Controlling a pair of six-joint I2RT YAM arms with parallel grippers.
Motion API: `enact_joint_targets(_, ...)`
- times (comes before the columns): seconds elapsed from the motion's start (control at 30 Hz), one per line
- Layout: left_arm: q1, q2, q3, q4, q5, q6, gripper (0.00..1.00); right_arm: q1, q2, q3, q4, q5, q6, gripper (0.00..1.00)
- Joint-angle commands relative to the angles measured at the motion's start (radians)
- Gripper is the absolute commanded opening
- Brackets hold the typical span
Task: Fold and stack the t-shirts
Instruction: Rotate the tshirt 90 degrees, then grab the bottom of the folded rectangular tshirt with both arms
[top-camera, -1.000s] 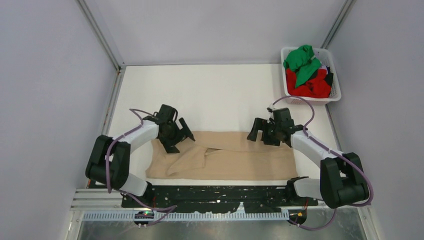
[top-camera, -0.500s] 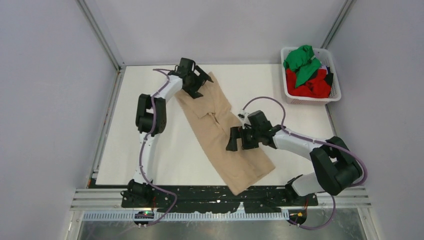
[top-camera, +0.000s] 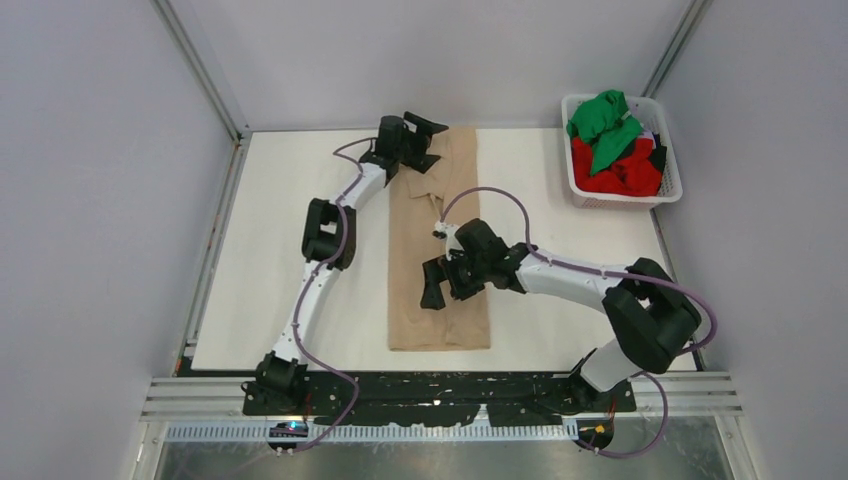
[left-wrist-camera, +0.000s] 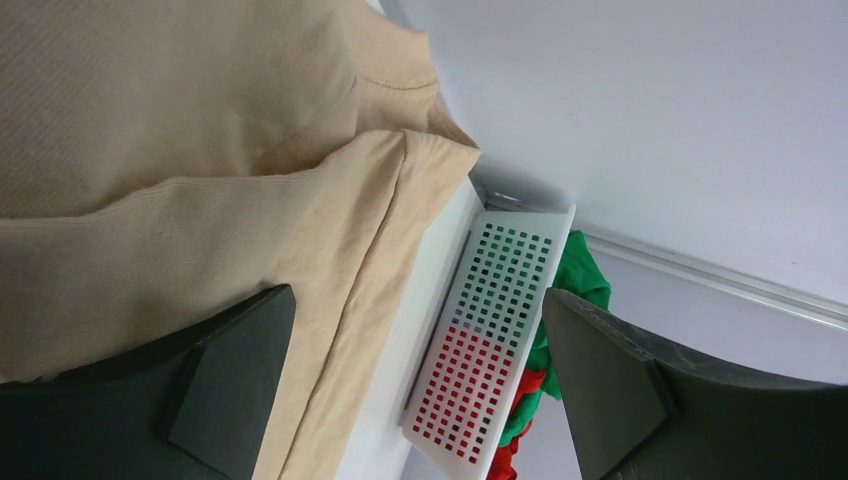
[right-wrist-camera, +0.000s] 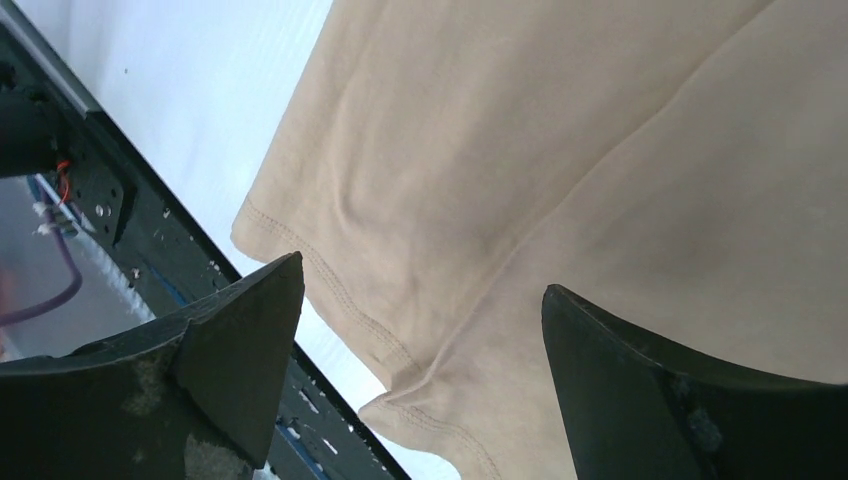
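I will next bring my left gripper back toward the bar and close it on the t-shirt's near corner away from the basket, because the t-shirt's near hem is flat and free.
The beige-tan t-shirt (top-camera: 440, 325) lies folded as a long narrow strip running from the table's back edge to near the front edge. My left gripper (top-camera: 428, 142) is open at the strip's far end, by the back wall; in the left wrist view (left-wrist-camera: 415, 390) the cloth (left-wrist-camera: 200, 150) lies by its left finger, nothing between the jaws. My right gripper (top-camera: 445, 295) is open just above the strip's middle; in the right wrist view (right-wrist-camera: 420, 370) the hem of the shirt (right-wrist-camera: 500, 150) shows between its jaws. A green shirt (top-camera: 600, 120) and a red shirt (top-camera: 625, 175) lie crumpled in the basket.
The white lattice basket (top-camera: 620, 203) stands at the back right corner; it also shows in the left wrist view (left-wrist-camera: 500, 330). Grey walls close the back and both sides. The black arm mounting rail (top-camera: 440, 395) runs along the front edge.
The beige shirt swung from lying across the front of the table to lying front to back. My left arm stretched to the back edge; my right gripper moved left to the centre.
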Motion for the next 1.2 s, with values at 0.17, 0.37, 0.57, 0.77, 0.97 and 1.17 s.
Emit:
enact_joint_targets(0.17,0.022,-0.208,0.052,0.076,0.041,0.216,1.00,-0.022,-0.420,-0.079,0.038,0.359,0.042,0.95)
enact_joint_targets(0.37,0.016,-0.664,-0.230,-0.180,0.181,0.602,1.00,-0.099,-0.583,-0.151,-0.067,0.431,0.108,0.95)
enact_joint_targets(0.57,-0.024,-1.190,-0.821,-0.501,-0.008,0.875,0.99,-0.115,-0.658,-0.203,-0.224,0.333,0.104,0.96)
enact_joint_targets(0.77,-0.152,-1.680,-1.559,-0.490,-0.109,0.837,1.00,-0.112,-0.756,-0.341,-0.311,0.211,0.158,0.98)
enact_joint_targets(0.97,-0.310,-1.939,-1.971,-0.481,-0.066,0.689,0.95,-0.085,-0.777,-0.459,-0.302,0.070,0.215,0.90)
enact_joint_targets(1.17,-0.382,-2.025,-2.108,-0.387,-0.036,0.597,0.81,-0.055,-0.734,-0.530,-0.185,0.022,0.262,0.68)
